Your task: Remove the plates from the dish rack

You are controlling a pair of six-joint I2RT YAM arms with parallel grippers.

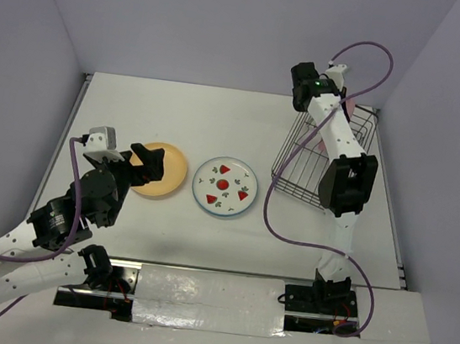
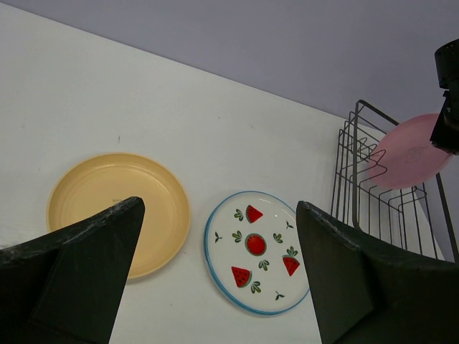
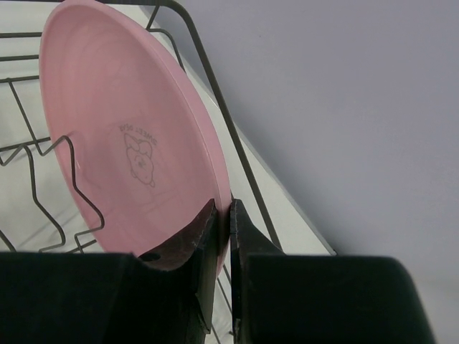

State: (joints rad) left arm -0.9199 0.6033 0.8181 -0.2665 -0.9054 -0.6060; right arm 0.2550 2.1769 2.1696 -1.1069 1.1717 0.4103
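Observation:
My right gripper rises next, crosses past the printed plate and lowers to release the pink plate onto the yellow plate [image 1: 167,176], because the pink plate stands in the rack [image 1: 298,168].
The pink plate [image 3: 129,136] stands on edge in the black wire dish rack [image 1: 298,168] at the table's right side. My right gripper [image 3: 224,215] is shut on the pink plate's rim, over the rack's far end [image 1: 330,88]. The pale yellow-orange plate [image 1: 162,169] and the white plate with red fruit prints [image 1: 225,187] lie flat on the table, side by side. My left gripper [image 1: 141,169] is open and empty, at the yellow plate's left edge. In the left wrist view the yellow plate [image 2: 107,201], the printed plate [image 2: 257,251], the rack [image 2: 373,201] and the pink plate [image 2: 409,154] all show.
Walls enclose the white table [image 1: 195,116] on the left, back and right. The right arm's links [image 1: 345,183] hang over the rack. A raised edge strip [image 1: 391,202] runs along the table's right side just past the rack.

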